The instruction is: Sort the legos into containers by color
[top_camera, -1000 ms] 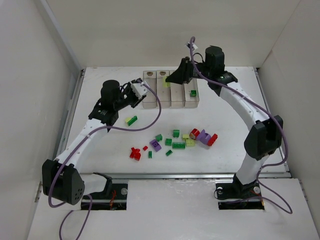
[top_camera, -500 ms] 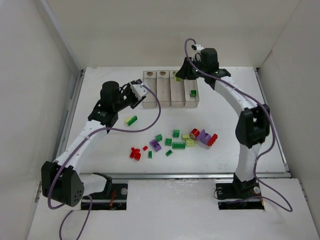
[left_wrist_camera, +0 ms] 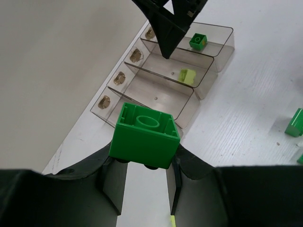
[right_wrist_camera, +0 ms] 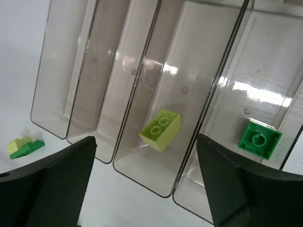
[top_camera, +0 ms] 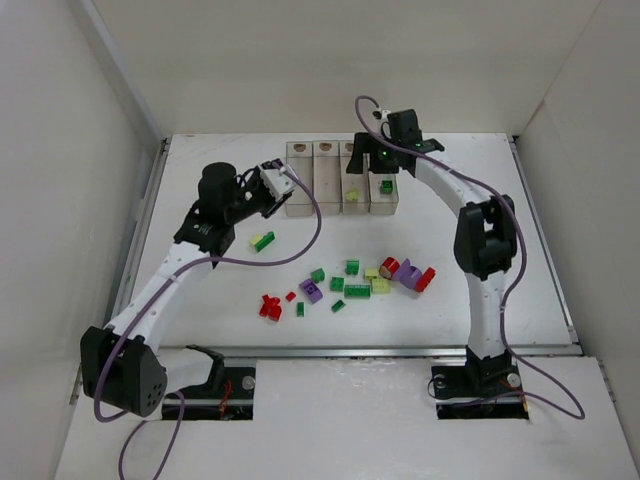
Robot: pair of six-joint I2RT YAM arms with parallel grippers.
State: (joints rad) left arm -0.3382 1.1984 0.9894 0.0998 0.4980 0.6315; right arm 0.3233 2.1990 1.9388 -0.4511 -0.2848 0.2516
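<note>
My left gripper is pinching the green brick, so next I will tilt my right gripper toward my left gripper, then reach over the bins onto the brick.
The containers (top_camera: 327, 190) are four joined clear bins at the back of the table. My right gripper (top_camera: 368, 163) hovers over them, open and holding nothing (right_wrist_camera: 146, 142). Below it a yellow-green brick (right_wrist_camera: 160, 129) lies in the third bin, and a green brick (right_wrist_camera: 259, 138) lies in the fourth bin. My left gripper (top_camera: 275, 184) is just left of the bins, shut on a green brick (left_wrist_camera: 144, 135) pinched between its fingers. Loose legos (top_camera: 350, 285) in red, purple, green and yellow-green are scattered mid-table.
A green and yellow-green pair of bricks (top_camera: 262, 240) lies under the left arm. A red brick (top_camera: 270, 306) lies at the near left of the scatter. White walls enclose the table on three sides. The two left bins (right_wrist_camera: 71, 71) hold nothing.
My right gripper has opened over the bins, and the yellow-green brick it carried now lies in the third bin. The left gripper has stayed put with its green brick.
</note>
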